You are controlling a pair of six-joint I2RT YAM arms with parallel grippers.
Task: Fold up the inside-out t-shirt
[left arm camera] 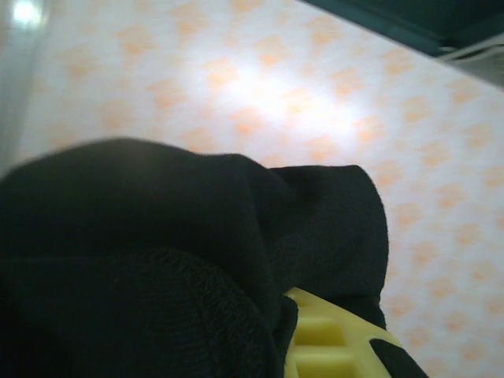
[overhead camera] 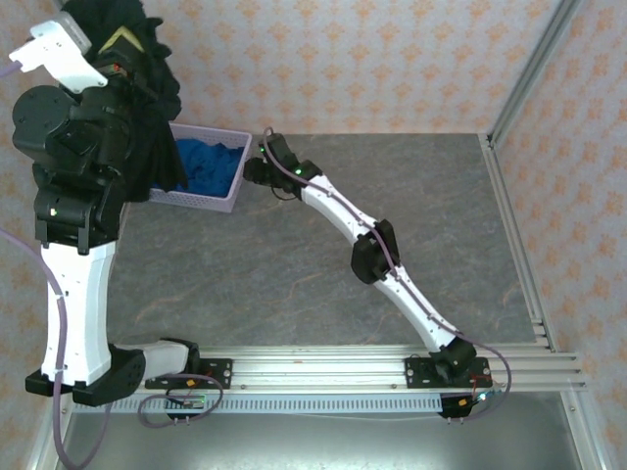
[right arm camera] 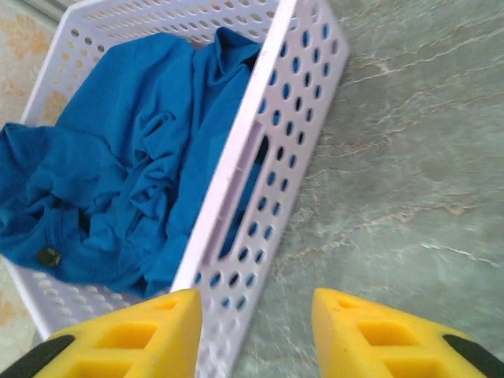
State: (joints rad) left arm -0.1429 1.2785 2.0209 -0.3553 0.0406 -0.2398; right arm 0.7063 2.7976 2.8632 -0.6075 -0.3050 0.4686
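My left gripper will next carry the black fabric (left arm camera: 157, 260) past the basket and down onto the grey table. That part of the table is open for spreading it out.
The inside-out t-shirt (overhead camera: 160, 103) is a bunch of black fabric held up high at the far left, hanging down from my left gripper. My left gripper (overhead camera: 123, 39) is shut on it. In the left wrist view the black fabric (left arm camera: 157, 260) covers most of the frame, and one yellow finger (left arm camera: 331, 342) pokes out under it. My right gripper (overhead camera: 263, 157) is low at the right end of the basket, jaws apart (right arm camera: 256, 331). The basket's wall stands just inside its left finger (right arm camera: 138, 335), and nothing is gripped.
A white perforated basket (overhead camera: 211, 202) (right arm camera: 260, 142) sits at the back left of the grey table and holds a bright blue cloth (overhead camera: 208, 166) (right arm camera: 134, 157). Patterned walls stand behind and to the right. A metal rail (overhead camera: 323, 367) runs along the near edge.
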